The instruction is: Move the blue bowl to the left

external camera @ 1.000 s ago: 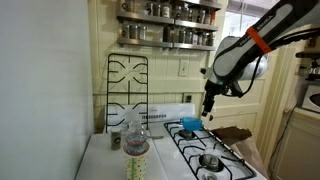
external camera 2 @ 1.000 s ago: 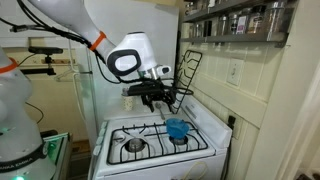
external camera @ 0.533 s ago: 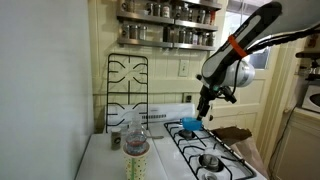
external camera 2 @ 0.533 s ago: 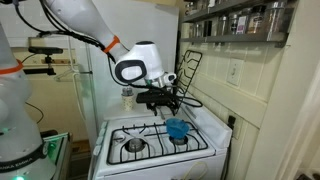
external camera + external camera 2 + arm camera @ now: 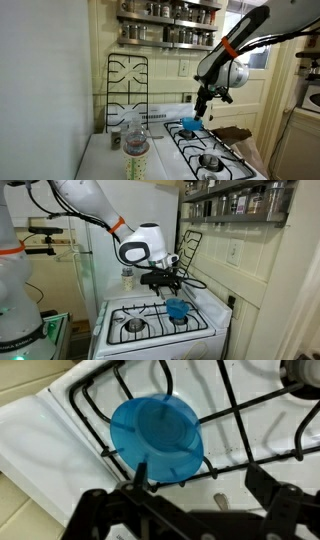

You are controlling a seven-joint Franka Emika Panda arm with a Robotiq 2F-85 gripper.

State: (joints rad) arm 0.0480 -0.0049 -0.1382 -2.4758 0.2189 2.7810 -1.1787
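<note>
I will next lower my gripper with its spread fingers on both sides of the blue bowl's rim below, because one finger is over the bowl and the other is outside it.
The blue bowl is a small round bright blue bowl sitting on a back burner grate of the white stove. It also shows in an exterior view and fills the upper middle of the wrist view. My gripper hangs just above the bowl in both exterior views. In the wrist view its dark fingers are spread apart with nothing between them, one finger near the bowl's lower rim.
A clear plastic bottle with a label stands on the counter beside the stove. A spare black grate leans against the wall behind it. A spice shelf hangs above. Front burners lie nearer the stove's edge.
The arm has shifted slightly toward the bowl and lowered a little. The bowl has not moved.
</note>
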